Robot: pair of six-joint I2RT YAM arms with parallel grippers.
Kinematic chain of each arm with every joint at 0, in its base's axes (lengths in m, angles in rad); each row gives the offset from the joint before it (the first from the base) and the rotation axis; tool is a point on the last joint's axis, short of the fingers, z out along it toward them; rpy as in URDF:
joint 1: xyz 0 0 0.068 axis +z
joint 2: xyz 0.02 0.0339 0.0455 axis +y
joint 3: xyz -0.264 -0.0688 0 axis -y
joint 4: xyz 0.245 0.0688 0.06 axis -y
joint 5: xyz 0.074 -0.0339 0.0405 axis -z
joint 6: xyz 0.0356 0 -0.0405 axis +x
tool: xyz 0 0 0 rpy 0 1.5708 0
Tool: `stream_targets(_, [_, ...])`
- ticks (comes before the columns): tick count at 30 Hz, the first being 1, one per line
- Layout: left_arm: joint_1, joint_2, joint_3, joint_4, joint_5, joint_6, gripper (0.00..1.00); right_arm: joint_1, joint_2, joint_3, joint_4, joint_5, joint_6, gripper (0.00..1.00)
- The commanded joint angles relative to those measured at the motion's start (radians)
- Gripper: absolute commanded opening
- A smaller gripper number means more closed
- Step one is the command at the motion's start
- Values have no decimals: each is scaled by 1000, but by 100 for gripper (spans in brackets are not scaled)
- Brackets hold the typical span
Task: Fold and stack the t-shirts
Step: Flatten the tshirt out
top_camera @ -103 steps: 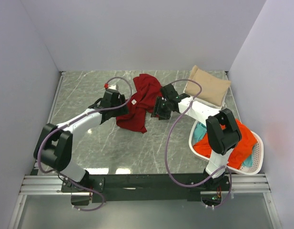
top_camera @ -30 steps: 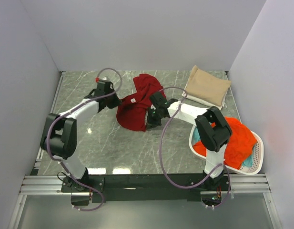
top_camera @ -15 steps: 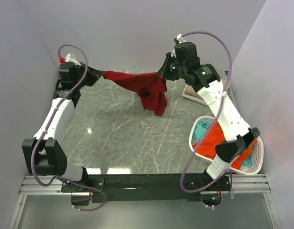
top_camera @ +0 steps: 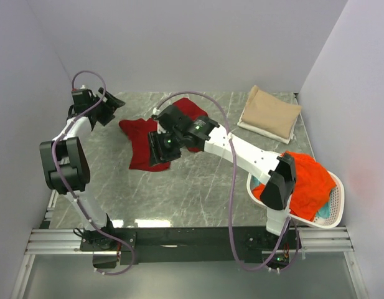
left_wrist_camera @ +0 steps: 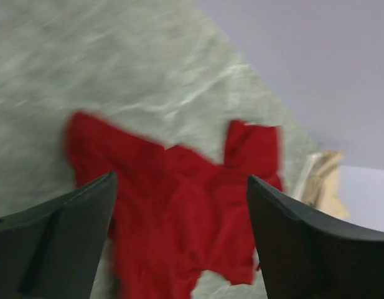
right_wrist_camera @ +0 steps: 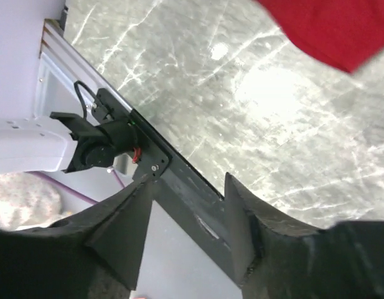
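Observation:
The right gripper will next move across and down onto the crumpled dark red t-shirt's edge facing the tan t-shirt, because that edge is below and to the gripper's right in the top view.
The dark red t-shirt (top_camera: 142, 140) lies crumpled and spread on the table, left of centre. It also shows in the left wrist view (left_wrist_camera: 179, 205) and at the top of the right wrist view (right_wrist_camera: 328, 28). My left gripper (top_camera: 114, 106) is open and empty at the far left, just off the shirt's left edge. My right gripper (top_camera: 159, 148) hangs over the shirt, open and empty. The tan t-shirt (top_camera: 271, 114) lies folded at the back right. The orange-red t-shirt (top_camera: 307, 180) and the teal t-shirt (top_camera: 322, 213) are in the basket.
The white oval laundry basket (top_camera: 337, 208) stands at the near right edge. Grey walls close in the table on three sides. The black front rail (right_wrist_camera: 179, 193) and the left arm's base show in the right wrist view.
Half a second ago both grippers held the dark red shirt stretched in the air. Now it lies on the table, both grippers have let go, and the right arm has swung down and left.

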Motion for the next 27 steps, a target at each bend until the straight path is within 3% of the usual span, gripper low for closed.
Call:
stream_targets(1, [9, -46, 53, -80, -64, 92, 91, -93, -59, -15, 72, -29, -3, 58])
stream_targets(7, [3, -161, -73, -203, -154, 105, 91, -310, -94, -259, 186, -29, 20, 58])
stream_targets(11, [-44, -253, -188, -264, -225, 108, 87, -431, -55, -290, 192, 17, -26, 56])
stream_targets(18, [-170, -341, -325, -370, -393, 76, 82, -494, 63, -272, 214, 72, -92, 54])
stream_targets(22, [-178, -356, -357, -423, -470, 39, 78, -497, 128, -240, 210, 90, -113, 54])
stream_targets(27, [-287, -338, -354, -511, -611, 13, 76, -503, 199, -221, 223, 127, -106, 54])
